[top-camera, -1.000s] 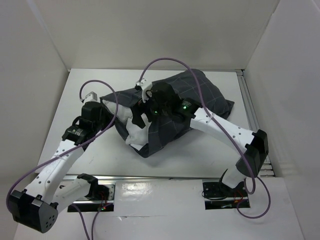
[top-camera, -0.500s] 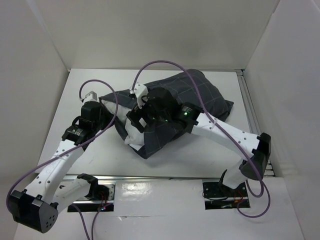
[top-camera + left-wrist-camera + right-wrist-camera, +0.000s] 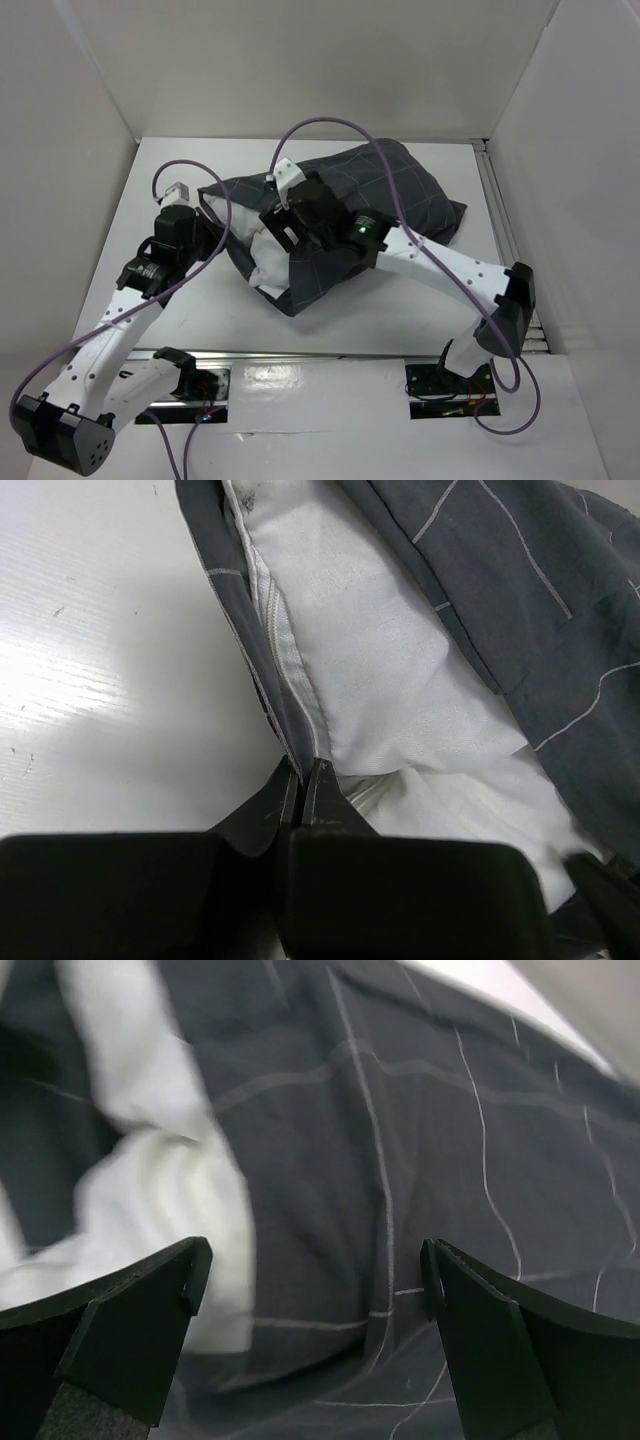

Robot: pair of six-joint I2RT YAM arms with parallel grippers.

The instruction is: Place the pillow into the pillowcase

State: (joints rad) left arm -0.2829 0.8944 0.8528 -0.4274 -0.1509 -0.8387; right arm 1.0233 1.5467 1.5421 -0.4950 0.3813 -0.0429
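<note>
The left gripper raises the pillowcase's hem outward next, then lowers and releases it over the table below the fingers, because the pillow's end bulges out.
The dark grey checked pillowcase (image 3: 400, 190) lies mid-table with most of the white pillow (image 3: 268, 262) inside it. The pillow's end bulges out of the case's open left end. My left gripper (image 3: 207, 213) is shut on the pillowcase's opening hem at its left edge. In the left wrist view the jaws (image 3: 302, 767) pinch that grey hem, with the pillow (image 3: 380, 680) and the pillowcase (image 3: 530, 590) beyond. My right gripper (image 3: 282, 222) is open and empty over the opening. In the right wrist view it (image 3: 315, 1270) hovers above the pillowcase (image 3: 450, 1160), with the pillow (image 3: 170, 1190) at left.
White walls enclose the table on the left, back and right. A metal rail (image 3: 500, 210) runs along the table's right edge. Purple cables (image 3: 330, 125) loop over both arms above the pillowcase. Bare table surface (image 3: 170, 300) lies left of and in front of the pillow.
My right gripper has barely moved, staying above the pillowcase near its open end. My left arm has shifted slightly left, still holding the hem.
</note>
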